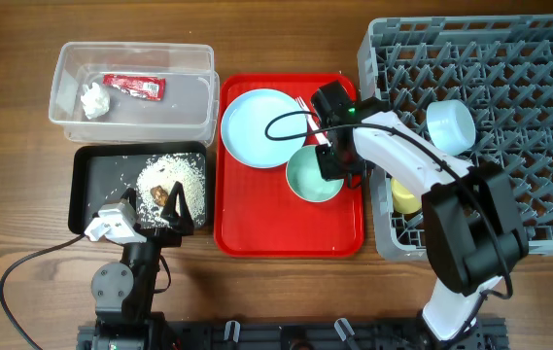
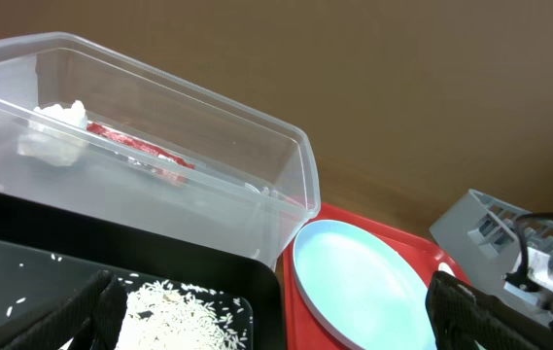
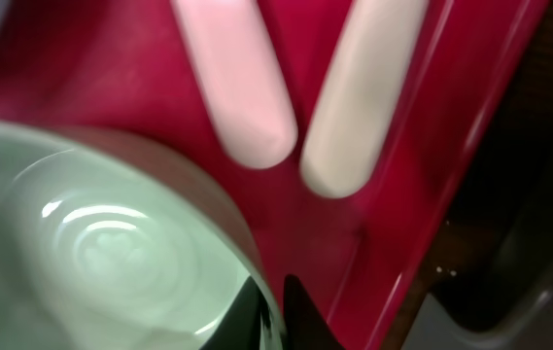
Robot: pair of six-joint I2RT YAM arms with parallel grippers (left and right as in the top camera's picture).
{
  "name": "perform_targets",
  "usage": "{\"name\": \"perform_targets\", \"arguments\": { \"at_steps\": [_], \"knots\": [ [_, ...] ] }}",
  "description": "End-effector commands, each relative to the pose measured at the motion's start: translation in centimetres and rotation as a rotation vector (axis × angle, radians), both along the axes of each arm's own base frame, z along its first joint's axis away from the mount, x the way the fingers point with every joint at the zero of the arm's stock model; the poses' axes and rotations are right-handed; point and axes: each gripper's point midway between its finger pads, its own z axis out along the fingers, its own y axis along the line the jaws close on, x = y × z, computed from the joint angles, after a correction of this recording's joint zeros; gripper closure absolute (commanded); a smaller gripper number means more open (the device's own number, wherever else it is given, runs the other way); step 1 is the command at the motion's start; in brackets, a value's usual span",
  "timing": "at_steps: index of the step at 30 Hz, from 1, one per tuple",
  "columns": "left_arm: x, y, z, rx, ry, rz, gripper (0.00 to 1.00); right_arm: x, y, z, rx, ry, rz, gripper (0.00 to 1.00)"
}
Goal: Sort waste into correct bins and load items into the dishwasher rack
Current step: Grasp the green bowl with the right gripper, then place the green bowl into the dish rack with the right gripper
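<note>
The rack's rows past the pale blue bowl are empty. The robot's right gripper should next lift outward over them, tilt the mint green bowl (image 1: pixel 313 177), lower it and let it go.
The mint green bowl (image 1: pixel 313 177) stands on the red tray (image 1: pixel 286 238). My right gripper (image 1: pixel 328 158) is shut on its right rim, one finger inside and one outside, as the right wrist view (image 3: pixel 274 313) shows against the bowl (image 3: pixel 91 253). The white fork and spoon handles (image 3: pixel 257 87) lie just beyond. The pale blue plate (image 1: pixel 259 126) lies beside the bowl. My left gripper (image 1: pixel 156 209) is open and empty over the near edge of the black tray (image 1: pixel 91 180), which holds rice (image 1: pixel 174 175) and a brown chunk (image 1: pixel 160 192). The grey rack (image 1: pixel 509 87) holds the pale blue bowl (image 1: pixel 450 125) and yellow cup (image 1: pixel 404 198).
The clear tub (image 1: pixel 130 58) at the back left holds the red wrapper (image 1: pixel 135 86) and white tissue (image 1: pixel 94 99). The left wrist view shows the tub (image 2: pixel 208 185), rice (image 2: pixel 174 313), plate (image 2: pixel 363 287) and a rack corner (image 2: pixel 485 226). A black cable loops over the plate.
</note>
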Motion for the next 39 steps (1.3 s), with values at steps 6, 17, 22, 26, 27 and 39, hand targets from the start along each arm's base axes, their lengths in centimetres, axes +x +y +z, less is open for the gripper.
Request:
{"name": "perform_targets", "arguments": {
  "at_steps": [6,17,22,26,27,39],
  "knots": [
    [0.0,0.0,-0.2,0.004,-0.004,-0.003,0.00,1.0,-4.4,6.8,-0.192,-0.203,-0.035,0.96],
    [0.0,0.0,-0.2,0.004,-0.004,-0.003,0.00,-1.2,-21.9,33.5,-0.821,-1.095,-0.686,0.96],
    [0.0,0.0,-0.2,0.005,-0.004,-0.003,0.00,-0.6,-28.1,30.6,-0.898,-0.951,-0.806,0.96],
    [0.0,0.0,-0.2,0.004,-0.004,-0.003,0.00,-0.1,-32.0,27.2,-0.923,-0.821,-0.855,0.96],
    [0.0,0.0,-0.2,0.004,-0.004,-0.003,0.00,0.1,-33.2,25.9,-0.923,-0.775,-0.866,0.96],
    [0.0,0.0,-0.2,0.004,-0.004,-0.003,0.00,1.9,-38.9,16.4,-1.088,-0.409,-0.721,0.96]
  ]
}}
